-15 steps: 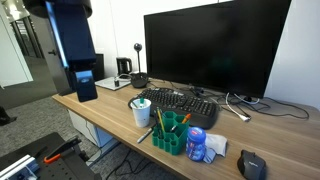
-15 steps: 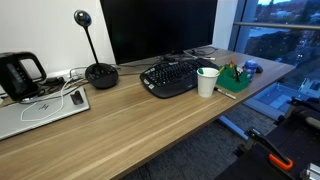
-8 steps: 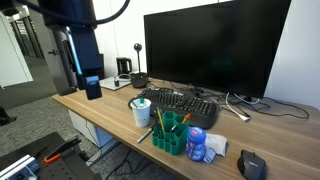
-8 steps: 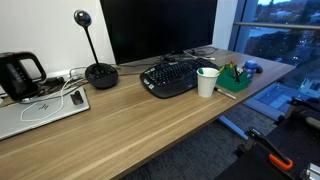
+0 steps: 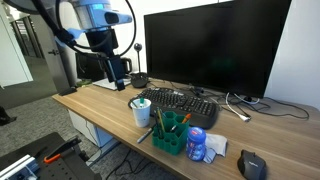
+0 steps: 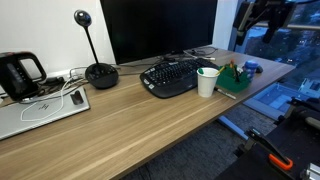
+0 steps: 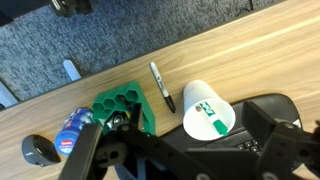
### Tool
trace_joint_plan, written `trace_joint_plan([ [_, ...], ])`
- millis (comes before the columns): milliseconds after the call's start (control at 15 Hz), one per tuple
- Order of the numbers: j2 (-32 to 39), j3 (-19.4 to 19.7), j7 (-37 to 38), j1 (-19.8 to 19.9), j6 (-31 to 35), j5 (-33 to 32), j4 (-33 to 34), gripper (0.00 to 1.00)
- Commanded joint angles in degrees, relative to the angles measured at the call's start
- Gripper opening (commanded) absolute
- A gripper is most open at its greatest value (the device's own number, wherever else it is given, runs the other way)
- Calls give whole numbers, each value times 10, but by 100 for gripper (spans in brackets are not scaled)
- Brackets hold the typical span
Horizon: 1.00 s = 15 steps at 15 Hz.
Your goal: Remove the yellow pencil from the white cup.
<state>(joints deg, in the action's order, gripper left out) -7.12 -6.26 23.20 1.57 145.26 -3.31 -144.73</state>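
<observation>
The white cup stands well below my open gripper, so I need to move it down toward the yellow pencil in the cup, fingers on either side.
The white cup stands on the wooden desk between the black keyboard and the green pen holder. It also shows in both exterior views. In the wrist view a green-and-white marker lies inside it; a yellow pencil stands in the green holder. My gripper hangs high above the cup, open and empty, with its fingers wide apart. It also shows in an exterior view, above and to the left of the cup.
A black marker lies on the desk between cup and holder. A blue can and a dark mouse sit beyond the holder. A large monitor stands behind the keyboard. A laptop, kettle and webcam stand occupy the far end.
My arm has swung from the desk's end towards the cup and holder, and now enters the top corner of an exterior view. The objects have not moved.
</observation>
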Motion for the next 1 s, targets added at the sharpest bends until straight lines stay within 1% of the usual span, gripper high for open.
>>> trace_joint_plan([
  [0,114,0,50,-12,25,-22,83,100],
  [267,206,29,87,-42,22,-51,160,100],
  [467,251,51,89,-66,14,-50,201,100],
  [667,268,63,77,-85,14,-42,208,100],
  [933,266,69,68,-97,6,-36,196,100],
])
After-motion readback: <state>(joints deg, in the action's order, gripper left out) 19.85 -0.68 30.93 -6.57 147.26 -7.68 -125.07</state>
